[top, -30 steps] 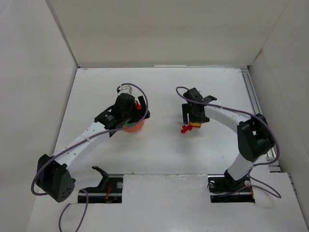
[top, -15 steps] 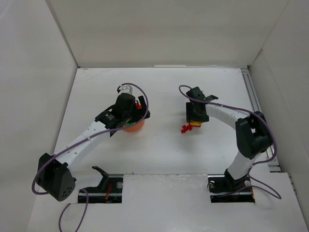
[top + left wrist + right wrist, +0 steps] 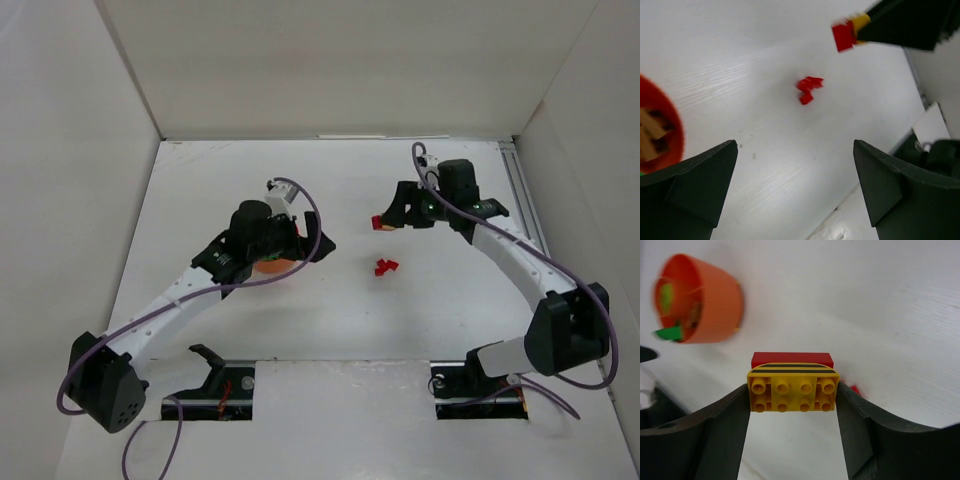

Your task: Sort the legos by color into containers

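Observation:
The red lego sticks out free of my right gripper's fingers. I should next move my left gripper away from the bowl (image 3: 270, 266), tilting up, and onto the lego's sides.
My right gripper (image 3: 793, 396) is shut on a yellow lego with black stripes (image 3: 793, 389), which has a red lego (image 3: 791, 360) stuck to its far side. In the top view the right gripper (image 3: 392, 218) holds this pair (image 3: 380, 222) above the table's middle right. A small red lego piece (image 3: 384, 267) lies on the table below it, also in the left wrist view (image 3: 809, 87). The orange-red bowl (image 3: 270, 266) sits under my left arm and holds green and brown legos (image 3: 675, 315). My left gripper (image 3: 794, 165) is open and empty, just right of the bowl (image 3: 662, 125).
White walls enclose the table on the left, back and right. A metal rail (image 3: 525, 215) runs along the right edge. The arm bases sit in cut-outs (image 3: 215, 385) at the near edge.
My right gripper has lifted the yellow and red legos and swung back, leaving the small red piece on the table. My left gripper has shifted right, off the bowl.

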### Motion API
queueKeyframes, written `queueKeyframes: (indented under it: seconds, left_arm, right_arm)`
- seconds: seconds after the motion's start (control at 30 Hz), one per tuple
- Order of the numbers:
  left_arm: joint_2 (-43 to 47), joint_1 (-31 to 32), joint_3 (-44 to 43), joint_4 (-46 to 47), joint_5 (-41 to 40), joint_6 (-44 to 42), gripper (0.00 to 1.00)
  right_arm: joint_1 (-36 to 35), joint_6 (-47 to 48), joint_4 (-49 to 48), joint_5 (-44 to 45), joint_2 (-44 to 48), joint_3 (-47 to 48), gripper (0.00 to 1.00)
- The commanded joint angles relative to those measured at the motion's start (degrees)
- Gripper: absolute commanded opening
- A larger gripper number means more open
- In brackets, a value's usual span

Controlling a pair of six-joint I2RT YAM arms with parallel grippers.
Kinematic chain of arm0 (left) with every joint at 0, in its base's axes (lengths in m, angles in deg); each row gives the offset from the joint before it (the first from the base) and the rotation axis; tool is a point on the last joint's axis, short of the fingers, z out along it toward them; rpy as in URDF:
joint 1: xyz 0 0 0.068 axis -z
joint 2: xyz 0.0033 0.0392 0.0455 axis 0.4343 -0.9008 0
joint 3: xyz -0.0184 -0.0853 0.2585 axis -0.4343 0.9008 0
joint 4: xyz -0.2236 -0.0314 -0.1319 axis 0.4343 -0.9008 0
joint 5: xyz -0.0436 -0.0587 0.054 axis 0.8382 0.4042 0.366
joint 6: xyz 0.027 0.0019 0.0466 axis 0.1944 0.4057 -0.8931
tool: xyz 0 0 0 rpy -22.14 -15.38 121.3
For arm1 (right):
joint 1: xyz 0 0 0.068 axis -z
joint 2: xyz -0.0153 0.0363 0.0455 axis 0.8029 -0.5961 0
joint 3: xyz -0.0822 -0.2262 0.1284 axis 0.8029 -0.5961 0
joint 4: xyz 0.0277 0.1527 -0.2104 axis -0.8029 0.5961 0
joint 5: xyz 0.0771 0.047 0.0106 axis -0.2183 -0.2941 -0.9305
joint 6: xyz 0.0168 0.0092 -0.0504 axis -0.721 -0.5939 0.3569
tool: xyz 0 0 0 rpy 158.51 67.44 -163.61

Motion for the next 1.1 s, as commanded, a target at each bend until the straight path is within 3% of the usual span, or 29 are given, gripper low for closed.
queueKeyframes:
  seconds: [0.0,0.1,0.13,0.23,0.63,0.8,0.87,1.07]
  left_arm:
    - [6.31,1.81,3.59,15.59,15.52,-8.26,1.00]
    - [7.55,9.18,4.21,17.36,11.42,-18.18,1.00]
    - [7.55,11.55,4.21,16.76,6.52,-20.82,1.00]
    - [5.81,19.12,3.60,18.59,-2.72,-27.17,1.00]
    - [3.16,19.75,4.21,26.06,-13.29,-32.80,0.89]
    - [2.54,19.75,4.21,26.59,-10.41,-35.52,0.84]
    - [1.84,19.75,3.69,26.07,-9.88,-35.53,0.78]
    - [2.45,19.75,4.21,25.54,-8.03,-35.00,0.45]
  right_arm:
    - [3.07,-0.44,-8.88,-23.89,1.38,-0.03,0.38]
    - [3.08,-4.91,-13.34,-36.64,0.07,0.59,0.37]
    - [3.08,-6.59,-14.85,-41.71,0.06,0.59,0.37]
    - [2.47,-10.29,-16.09,-46.32,-0.55,1.20,0.37]
    - [0.62,-16.62,-16.09,-51.61,1.56,3.49,0.34]
    - [-0.61,-17.15,-16.09,-51.61,2.17,2.96,0.34]
    - [-1.66,-17.15,-16.09,-51.61,2.17,3.57,0.34]
    - [-1.67,-17.15,-15.56,-51.08,2.17,4.19,0.32]
